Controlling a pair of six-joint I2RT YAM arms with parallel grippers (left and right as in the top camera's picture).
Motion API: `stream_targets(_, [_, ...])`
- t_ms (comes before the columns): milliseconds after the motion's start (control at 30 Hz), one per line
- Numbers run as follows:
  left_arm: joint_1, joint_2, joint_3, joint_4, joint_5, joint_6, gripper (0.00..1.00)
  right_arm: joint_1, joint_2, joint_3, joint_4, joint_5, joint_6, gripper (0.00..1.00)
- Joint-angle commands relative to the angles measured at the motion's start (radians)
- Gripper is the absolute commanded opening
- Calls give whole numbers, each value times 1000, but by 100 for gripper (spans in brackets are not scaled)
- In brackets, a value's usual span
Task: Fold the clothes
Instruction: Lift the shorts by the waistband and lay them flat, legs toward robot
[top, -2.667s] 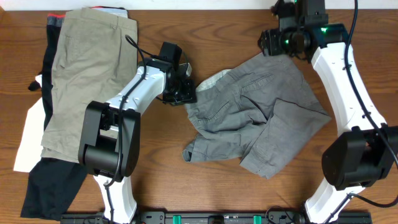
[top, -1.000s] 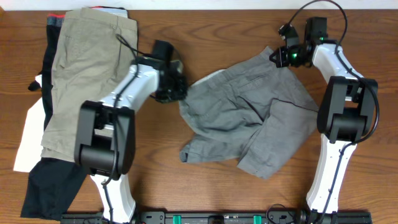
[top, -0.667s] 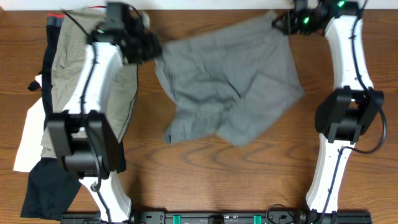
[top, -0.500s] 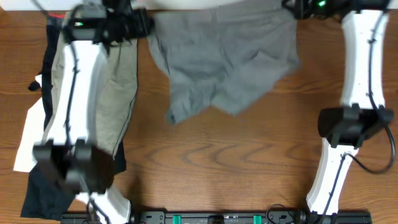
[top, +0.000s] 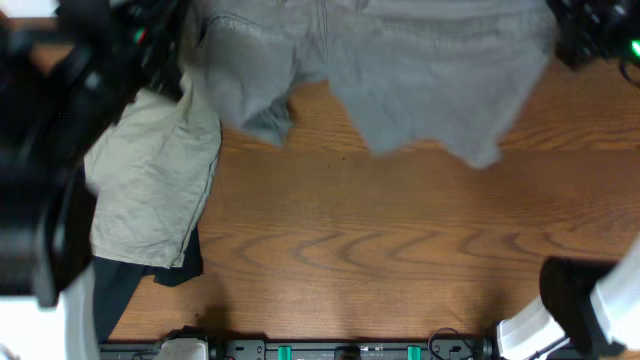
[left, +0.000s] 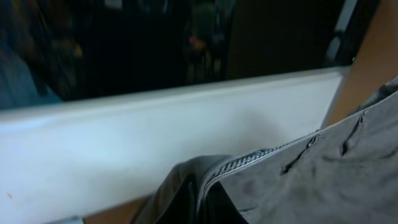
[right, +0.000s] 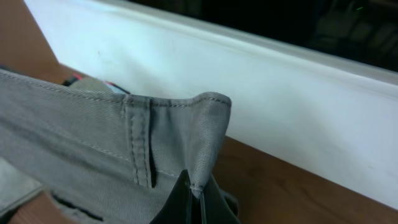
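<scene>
The shorts hang high above the table, still well short of its far side, so my left gripper will next move outward and down to the far side and release the shorts' waistband corner.
The grey shorts (top: 400, 70) hang spread out high above the table, close to the overhead camera, held by the waistband at both ends. My left gripper (left: 202, 204) is shut on the waistband edge (left: 249, 165) at the shorts' left corner. Its dark fingers (left: 184, 205) pinch the cloth. My right gripper (right: 194, 202) is shut on the other waistband corner (right: 208, 124), just beside a belt loop (right: 140, 149). In the overhead view both arms are blurred, the left one (top: 60, 130) large at the left and the right one (top: 595, 40) at the top right.
Khaki-tan shorts (top: 150, 180) lie at the left of the wooden table (top: 350, 260), over a black garment (top: 165, 268). A white wall edge (right: 249, 68) runs along the table's far side, and it shows in the left wrist view too (left: 124, 143).
Both arms have risen with the grey shorts, lifting them off the table and stretching them out between the grippers. The shorts lay crumpled on the table before.
</scene>
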Motion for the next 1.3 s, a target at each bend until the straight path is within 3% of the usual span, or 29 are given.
stream_targets(0, [27,-87,19,2,-126,28,6,-89,-81,3,-53,249,63,1])
stream_targets(267, [27,-104,18,-102,-126,53,6,-140,-156,1,-193,342,90,1])
stream_targets(700, [11,232,16,-177,-123,52,6,-141,53,-166,-179,342,84,1])
stream_targets(1000, [-38,560,14,-124,-123,52,6,-139,362,-247,-5,328,81,1])
stream_targets(1267, [-59,867,14,111,-123,52,6,-122,690,-260,325,203,74,1])
